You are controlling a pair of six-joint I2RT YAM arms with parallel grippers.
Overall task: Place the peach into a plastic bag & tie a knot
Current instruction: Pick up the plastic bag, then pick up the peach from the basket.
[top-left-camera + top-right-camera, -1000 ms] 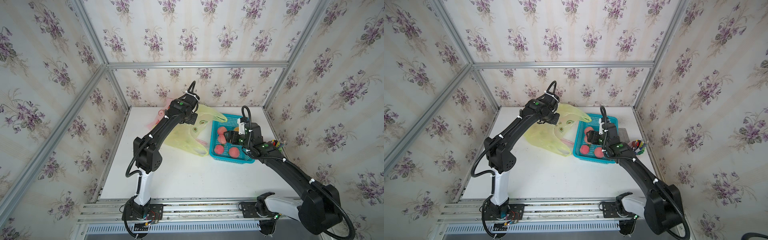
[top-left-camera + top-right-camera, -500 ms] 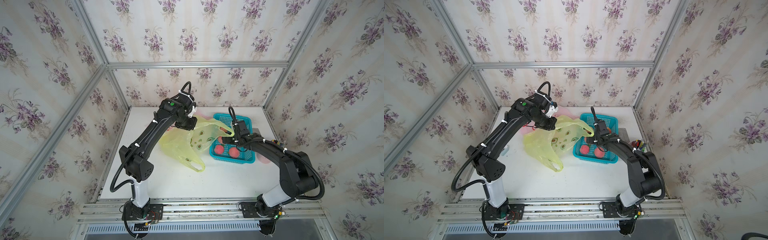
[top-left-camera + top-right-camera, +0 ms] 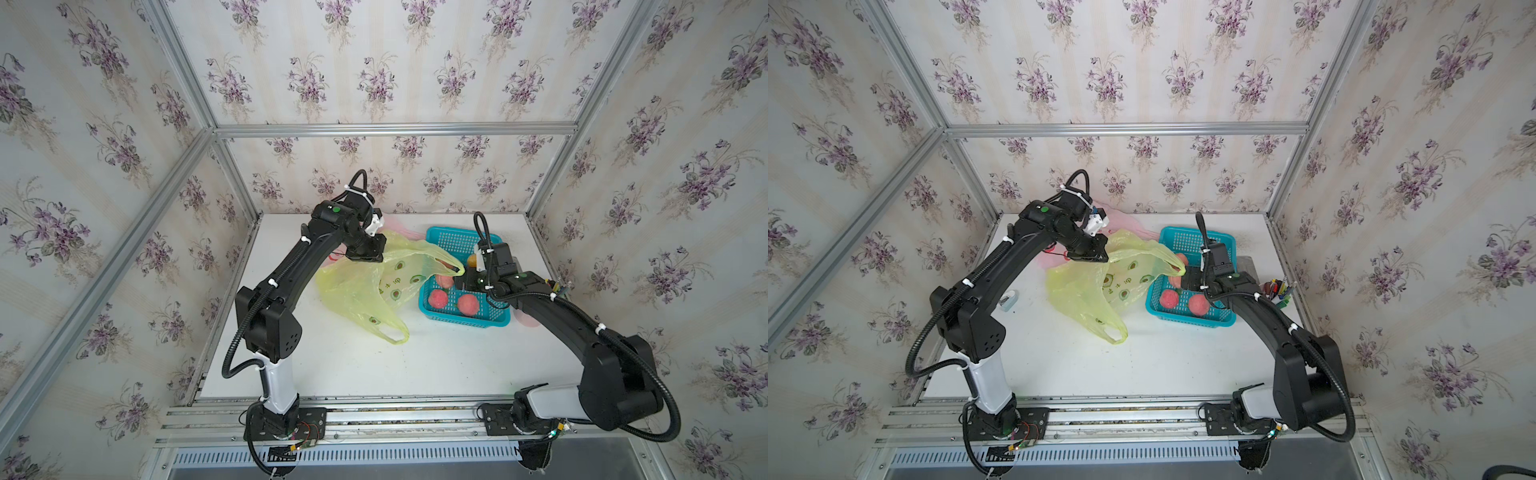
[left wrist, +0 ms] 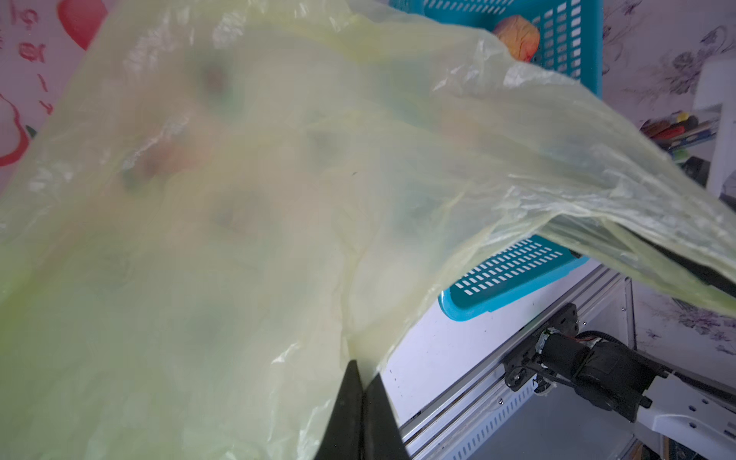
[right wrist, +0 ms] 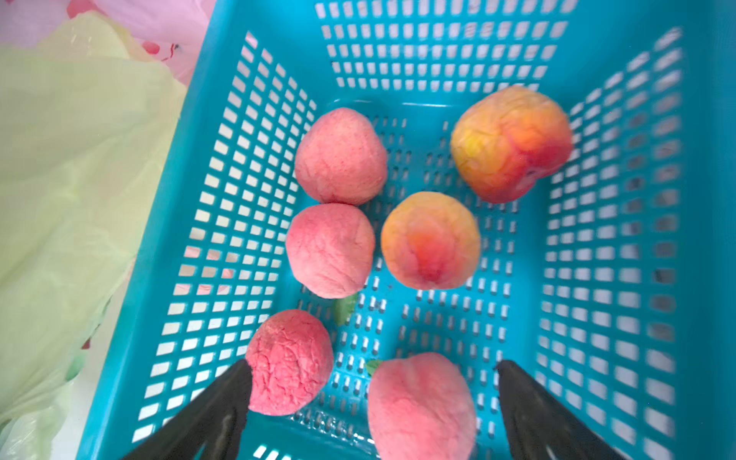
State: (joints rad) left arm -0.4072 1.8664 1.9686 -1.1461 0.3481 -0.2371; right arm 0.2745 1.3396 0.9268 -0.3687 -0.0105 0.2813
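Observation:
My right gripper moves down and outward onto the middle orange peach [image 5: 431, 240] next, since this peach sits clear of the basket's sides.
The yellow-green plastic bag [image 3: 361, 286] [image 3: 1084, 291] hangs partly lifted off the white table. My left gripper [image 4: 361, 378] [image 3: 365, 254] is shut on its film near the top. One stretched corner of the bag [image 4: 597, 191] reaches my right gripper [image 3: 460, 277] over the teal basket [image 3: 457, 241] [image 5: 187, 223]; whether it is caught there I cannot tell. In the right wrist view my right gripper [image 5: 373, 368] stands open above the basket, holding nothing. Several peaches lie below it: a pink peach [image 5: 422, 402] between the fingers and a red peach [image 5: 290, 362] by one finger.
A pink printed bag [image 3: 401, 227] lies at the back behind the yellow one. Coloured pens [image 3: 1277, 289] sit to the right of the basket. A small white object [image 3: 1008, 300] lies on the table at the left. Walls close in three sides.
My left gripper has drawn the bag a little forward and to the left, and one corner still stretches to the basket. My right gripper has opened wider over the peaches.

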